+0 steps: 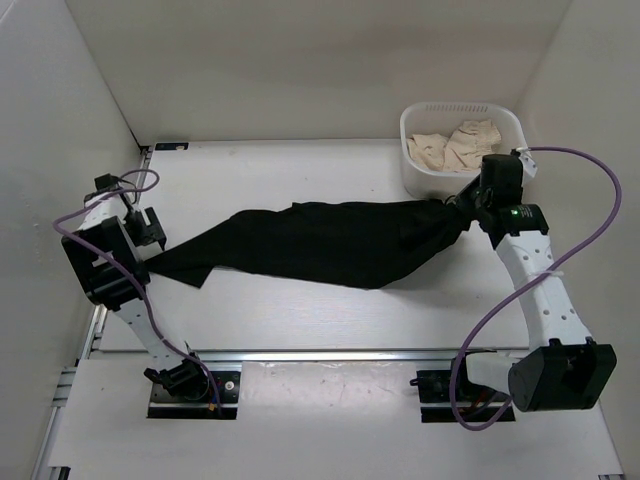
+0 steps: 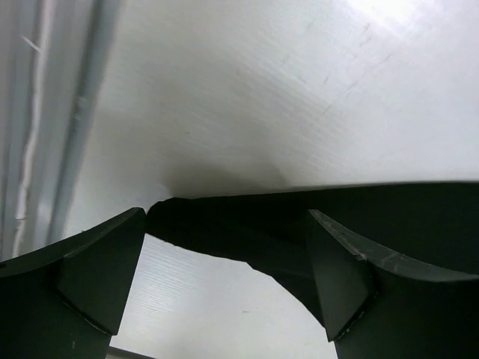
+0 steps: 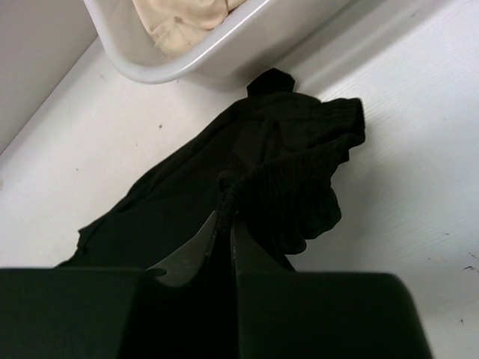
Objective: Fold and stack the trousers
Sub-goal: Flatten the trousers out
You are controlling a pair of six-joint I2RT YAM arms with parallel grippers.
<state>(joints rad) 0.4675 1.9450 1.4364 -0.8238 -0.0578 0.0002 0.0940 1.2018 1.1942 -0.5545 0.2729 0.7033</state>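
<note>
I will next move my right gripper back toward the near bar and let go of the waistband [image 3: 299,176] on the bare table there, because its cloth is bunched beside the basket.
The black trousers [image 1: 320,243] lie stretched across the table from left to right. Their ribbed waistband [image 3: 299,176] is pinched between the fingers of my right gripper [image 3: 227,217], which is shut on it at the right end, close to the white basket [image 1: 415,165]. My left gripper [image 1: 150,228] is open at the left end, by the leg hem. In the left wrist view the hem [image 2: 224,221] lies on the table between and beyond the spread fingers [image 2: 340,273], untouched by them.
The white basket [image 3: 224,60] at the back right holds beige folded cloth [image 1: 455,145]. Walls close in the table on the left, back and right. A metal rail [image 1: 330,355] runs along the near edge.
</note>
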